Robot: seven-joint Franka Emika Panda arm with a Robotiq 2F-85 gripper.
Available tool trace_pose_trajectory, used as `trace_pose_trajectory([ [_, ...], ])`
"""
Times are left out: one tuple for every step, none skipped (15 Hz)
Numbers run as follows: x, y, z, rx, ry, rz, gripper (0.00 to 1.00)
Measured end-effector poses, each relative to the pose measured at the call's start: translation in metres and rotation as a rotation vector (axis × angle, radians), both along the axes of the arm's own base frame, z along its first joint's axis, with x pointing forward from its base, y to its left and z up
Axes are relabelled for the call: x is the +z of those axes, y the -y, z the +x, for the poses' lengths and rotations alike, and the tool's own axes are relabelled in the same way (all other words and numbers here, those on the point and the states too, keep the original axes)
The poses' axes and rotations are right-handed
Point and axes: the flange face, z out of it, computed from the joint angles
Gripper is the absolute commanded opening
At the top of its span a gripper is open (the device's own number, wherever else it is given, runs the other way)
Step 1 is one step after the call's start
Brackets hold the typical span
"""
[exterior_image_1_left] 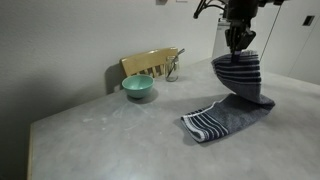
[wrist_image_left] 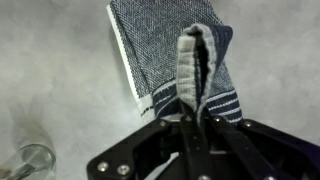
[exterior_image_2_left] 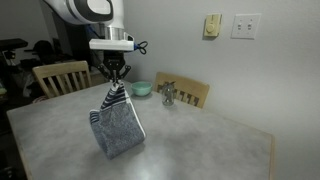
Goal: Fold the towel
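Note:
The towel's flat striped end (exterior_image_1_left: pixel 204 124) (wrist_image_left: pixel 227 102) already lies spread on the tabletop, so my gripper needs to carry the towel's pinched end down and across onto it and let go.
The towel (exterior_image_1_left: pixel 235 100) is blue-grey terry cloth with navy and white striped bands. My gripper (exterior_image_1_left: pixel 238 46) is shut on one striped end and holds it up above the table. The rest of the cloth drapes down, and the other striped end lies flat on the grey table (exterior_image_1_left: pixel 110 130). In an exterior view the towel (exterior_image_2_left: pixel 118 130) hangs as a tent shape under the gripper (exterior_image_2_left: pixel 115 85). In the wrist view the pinched end (wrist_image_left: pixel 200 60) bunches between the fingers (wrist_image_left: pixel 198 112), with the lower end flat below it.
A teal bowl (exterior_image_1_left: pixel 138 87) stands near the table's far edge, also visible in an exterior view (exterior_image_2_left: pixel 141 89). A wooden chair (exterior_image_1_left: pixel 150 63) sits behind it. A glass jar with a metal utensil in it stands by the bowl. A glass (wrist_image_left: pixel 30 160) shows in the wrist view.

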Motion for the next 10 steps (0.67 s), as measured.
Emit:
trace_pose_trajectory([
  [0.001,-0.005,0.004,0.001,-0.003,0.001,0.02],
  [0.001,-0.010,0.007,0.002,-0.004,0.001,0.02],
  [0.002,-0.016,0.010,0.004,-0.006,0.001,0.02],
  [0.003,-0.021,0.012,0.002,-0.012,0.000,0.02],
  [0.002,-0.026,0.015,0.003,-0.021,-0.001,0.02],
  [0.001,-0.031,0.018,0.004,-0.031,-0.001,0.02],
  [-0.004,-0.033,0.020,0.007,-0.049,-0.002,0.02],
  [-0.011,-0.035,0.024,0.007,-0.070,-0.001,0.02],
  [-0.020,-0.035,0.027,0.004,-0.095,0.002,0.02],
  [-0.032,-0.035,0.031,-0.002,-0.118,0.011,0.02],
])
